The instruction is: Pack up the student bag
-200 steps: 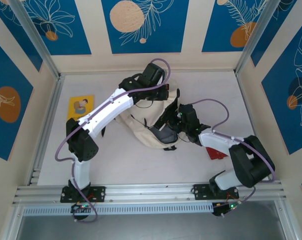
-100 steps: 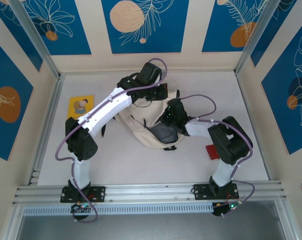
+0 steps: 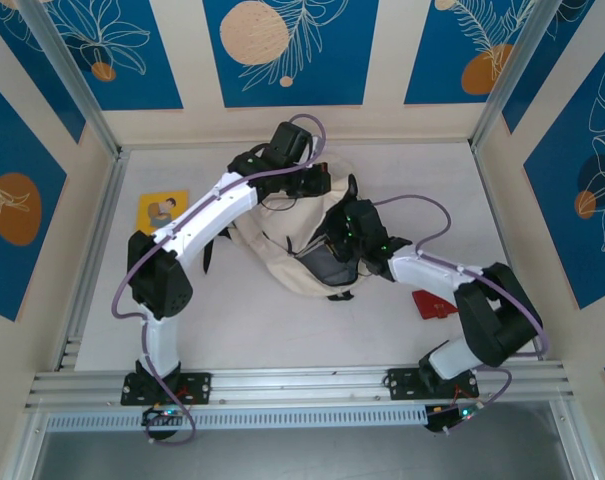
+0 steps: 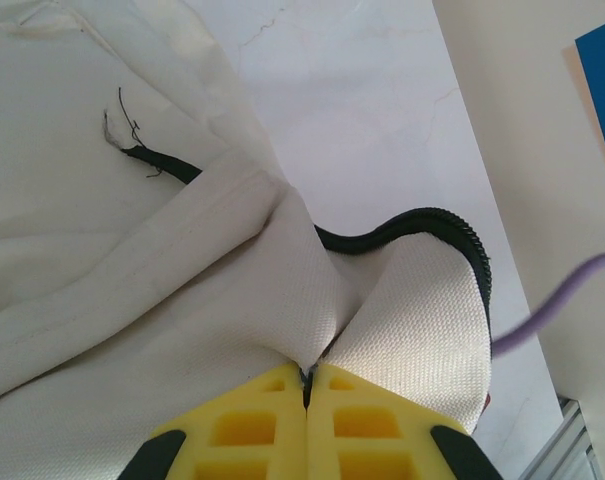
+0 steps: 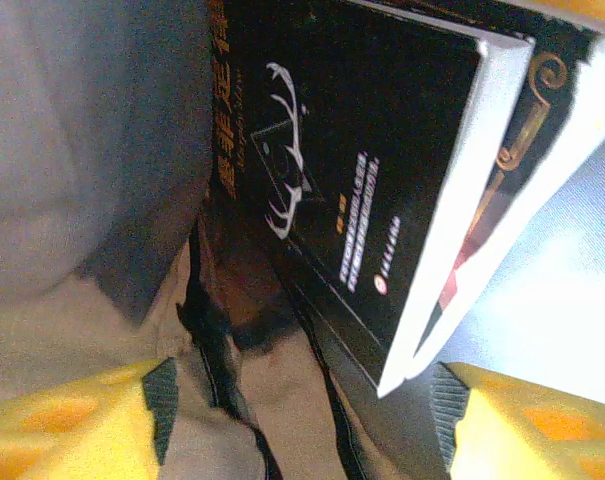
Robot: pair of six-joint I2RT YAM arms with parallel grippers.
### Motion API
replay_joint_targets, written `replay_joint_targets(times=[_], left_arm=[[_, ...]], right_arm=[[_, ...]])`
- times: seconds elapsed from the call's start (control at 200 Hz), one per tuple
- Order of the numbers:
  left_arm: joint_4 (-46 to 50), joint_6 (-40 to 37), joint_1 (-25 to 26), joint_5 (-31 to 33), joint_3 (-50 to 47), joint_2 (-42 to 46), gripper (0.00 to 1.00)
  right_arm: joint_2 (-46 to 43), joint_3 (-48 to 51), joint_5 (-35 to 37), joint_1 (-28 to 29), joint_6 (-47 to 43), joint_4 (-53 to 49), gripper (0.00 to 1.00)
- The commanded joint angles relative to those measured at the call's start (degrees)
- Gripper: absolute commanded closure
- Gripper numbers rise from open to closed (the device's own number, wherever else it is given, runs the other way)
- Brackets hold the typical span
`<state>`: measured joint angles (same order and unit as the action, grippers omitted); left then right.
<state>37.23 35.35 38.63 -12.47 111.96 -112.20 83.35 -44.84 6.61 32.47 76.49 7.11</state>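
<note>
My left gripper eases the held fold of the bag's cloth back toward the bag's dark opening (image 3: 322,265) and releases it next. The antler book already sits inside the bag.
The student bag (image 3: 272,255), cream cloth with black straps, lies at the table's middle. My left gripper (image 3: 312,185) is at its far edge. In the left wrist view the yellow fingers (image 4: 307,385) are shut on a fold of the bag's cloth (image 4: 132,250), beside a black zip line (image 4: 422,225). My right gripper (image 3: 339,235) is at the bag's dark mouth (image 3: 322,265). It stands open (image 5: 302,400) in the right wrist view. A dark book (image 5: 352,170) with a white antler drawing sits inside the bag (image 5: 72,150). The book's near corner lies between the fingers, touching neither.
A yellow book (image 3: 162,212) lies flat at the left of the table. A red book (image 3: 434,303) lies to the right of the bag, partly under the right arm. Metal rails run along the table's left, right and near edges.
The right gripper has opened and let go of the dark book inside the bag. The right gripper stayed at the bag's mouth. The left gripper, still shut, shifted slightly back and left.
</note>
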Motion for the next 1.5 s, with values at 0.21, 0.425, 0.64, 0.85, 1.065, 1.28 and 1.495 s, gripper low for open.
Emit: replay_joint_targets(times=[0.21,0.425,0.64,0.85,1.065,1.28,1.495], left_arm=[[-2.9,-3.4,-1.1,-0.6,-6.2,5.7,1.0],[-3.7,-2.1,-1.1,2.3,-14.1,10.0,0.59],[-3.2,0.4,-3.4,9.8,-20.9,17.2,0.29],[-1.4,0.3,-8.9,14.7,-30.6,24.7,0.17],[0.2,-0.2,-17.7,17.6,-39.6,29.9,0.05],[2.5,-3.0,-26.3,18.5,-41.3,29.6,0.03],[3.1,-6.9,-33.9,17.6,-37.9,21.8,0.01]], right_arm=[[-16.2,7.9,8.8,1.9,5.0,-20.5,0.38],[-29.5,5.7,17.9,-0.5,5.5,-42.5,0.37],[-33.4,-1.6,20.9,-4.5,-1.2,-52.9,0.32],[-32.3,-6.8,18.7,-4.7,-12.9,-50.9,0.22],[-26.1,-11.8,11.4,-2.9,-24.6,-45.2,0.2],[-16.2,-17.0,5.3,0.2,-29.9,-38.7,0.18],[-6.9,-21.7,0.0,2.6,-30.5,-34.2,0.18]])
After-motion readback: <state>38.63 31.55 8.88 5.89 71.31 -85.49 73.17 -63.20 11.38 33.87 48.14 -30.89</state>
